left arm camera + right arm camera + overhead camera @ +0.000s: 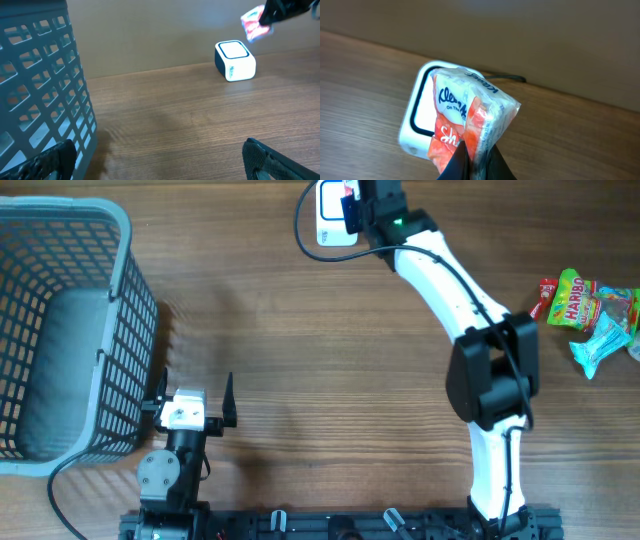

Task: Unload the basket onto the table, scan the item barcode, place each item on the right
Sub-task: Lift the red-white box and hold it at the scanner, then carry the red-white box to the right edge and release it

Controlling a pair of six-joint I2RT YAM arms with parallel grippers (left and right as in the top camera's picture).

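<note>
Next, my right gripper moves the pack away from the scanner, then back down beside the pale blue packet.
My right gripper is shut on a Kleenex tissue pack, white and orange, pinched by its lower edge. I hold the pack right over the white barcode scanner, whose window faces up. From overhead the scanner sits at the table's far edge with the right gripper and the pack's red edge above its right side. In the left wrist view the scanner stands far off, the pack hanging above it. My left gripper stands open and empty near the front.
A grey mesh basket fills the left side, its wall right next to my left fingers. A Haribo bag and a pale blue packet lie at the right edge. The scanner's black cable loops at the back.
</note>
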